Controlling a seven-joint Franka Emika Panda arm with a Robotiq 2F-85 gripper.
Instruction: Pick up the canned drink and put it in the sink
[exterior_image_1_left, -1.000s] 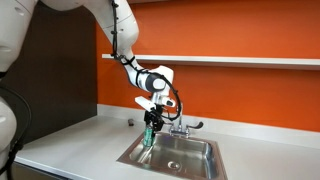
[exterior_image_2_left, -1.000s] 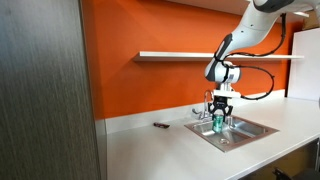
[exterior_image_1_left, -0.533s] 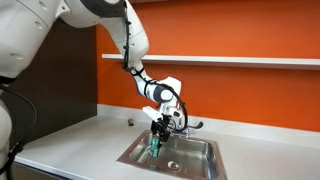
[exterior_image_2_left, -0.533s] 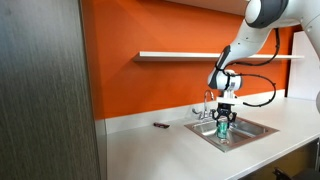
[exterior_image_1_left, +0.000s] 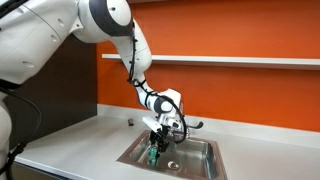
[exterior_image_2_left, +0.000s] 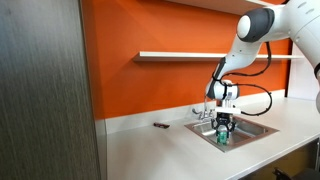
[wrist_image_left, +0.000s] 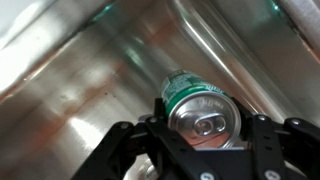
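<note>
The robot's gripper is directly above the bottom of the sink, so next it will move slightly down and open its fingers to release the can (exterior_image_1_left: 153, 156) there.
The green canned drink (wrist_image_left: 200, 108) with a silvery top sits between my gripper's (wrist_image_left: 204, 140) black fingers, which are shut on it. In both exterior views the gripper (exterior_image_1_left: 156, 147) (exterior_image_2_left: 222, 128) holds the can (exterior_image_1_left: 153, 156) (exterior_image_2_left: 222, 137) upright down inside the stainless-steel sink (exterior_image_1_left: 195, 150) (exterior_image_2_left: 250, 128). The wrist view shows the shiny sink wall (wrist_image_left: 90, 70) close around the can. Whether the can touches the basin floor cannot be told.
A chrome two-handled faucet (exterior_image_1_left: 181, 126) (exterior_image_2_left: 205, 108) stands behind the sink. A small dark object (exterior_image_2_left: 160, 126) lies on the grey counter near the orange wall. A shelf (exterior_image_2_left: 200, 55) runs along the wall above.
My gripper has moved down with the can, from above the sink rim into the basin.
</note>
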